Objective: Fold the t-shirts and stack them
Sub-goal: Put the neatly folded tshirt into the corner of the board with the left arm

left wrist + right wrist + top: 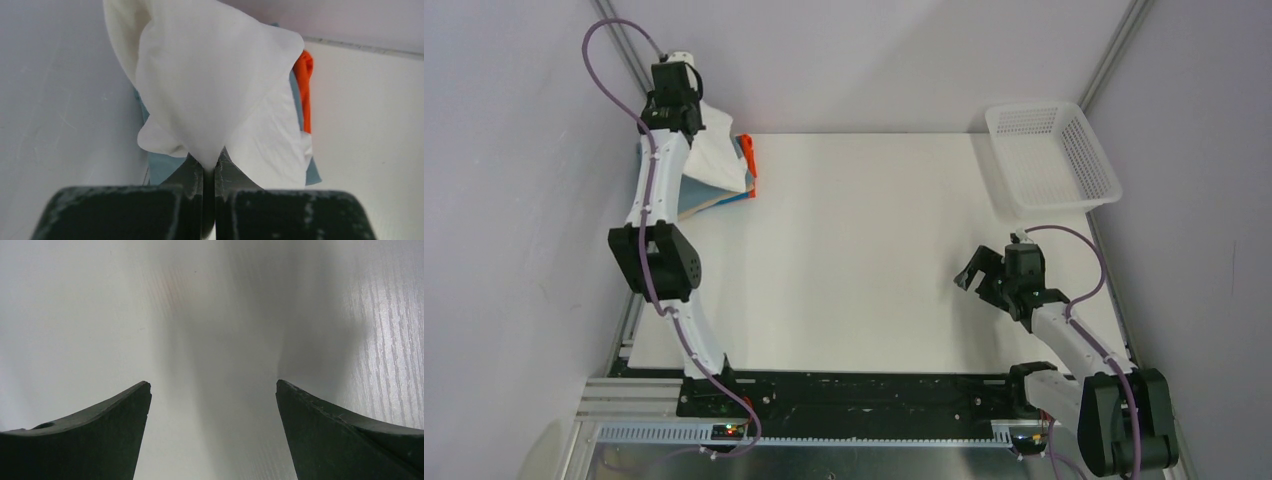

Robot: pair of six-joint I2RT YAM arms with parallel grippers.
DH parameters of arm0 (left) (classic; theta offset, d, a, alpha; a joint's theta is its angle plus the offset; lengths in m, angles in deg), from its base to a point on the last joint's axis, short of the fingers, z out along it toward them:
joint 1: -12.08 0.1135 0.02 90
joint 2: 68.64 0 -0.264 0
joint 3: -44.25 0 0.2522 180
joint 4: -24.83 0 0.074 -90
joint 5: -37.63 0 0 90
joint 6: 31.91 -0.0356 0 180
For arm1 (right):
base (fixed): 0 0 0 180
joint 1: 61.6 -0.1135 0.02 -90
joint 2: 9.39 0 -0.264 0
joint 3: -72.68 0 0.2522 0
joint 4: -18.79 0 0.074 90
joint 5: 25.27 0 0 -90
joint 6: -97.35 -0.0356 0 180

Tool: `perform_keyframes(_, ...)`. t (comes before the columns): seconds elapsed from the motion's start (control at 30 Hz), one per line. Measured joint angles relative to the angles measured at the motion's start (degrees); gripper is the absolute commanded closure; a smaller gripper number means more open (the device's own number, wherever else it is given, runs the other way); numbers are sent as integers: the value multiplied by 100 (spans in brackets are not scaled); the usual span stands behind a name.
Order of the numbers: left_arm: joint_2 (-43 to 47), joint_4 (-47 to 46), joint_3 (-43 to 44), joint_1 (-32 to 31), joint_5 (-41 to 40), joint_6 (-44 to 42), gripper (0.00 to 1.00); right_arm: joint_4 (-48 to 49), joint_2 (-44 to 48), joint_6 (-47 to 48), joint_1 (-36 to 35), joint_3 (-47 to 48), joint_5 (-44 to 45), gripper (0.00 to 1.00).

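Next, my left gripper moves down and back toward the base over the stack's blue-grey part and releases the white t-shirt. That part of the stack lies uncovered.
A stack of folded t-shirts lies at the table's far left corner, with orange and blue-grey edges showing. A white t-shirt hangs over the stack, pinched at its lower fold by my left gripper, which is shut on it. In the top view that gripper sits above the stack with the white t-shirt draped below it. My right gripper is open over bare table at the right, nothing between its fingers; the top view shows this gripper far from the shirts.
A white mesh basket stands at the far right corner, nothing visible in it. Grey walls close in on the left, back and right. The table stretches between the stack and the right arm.
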Motion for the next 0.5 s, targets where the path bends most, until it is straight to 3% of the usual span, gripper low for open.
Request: perform_keyframes(0.5,-590,-61,-175,649,551,472,100,72,-109,0,0,2,2,0)
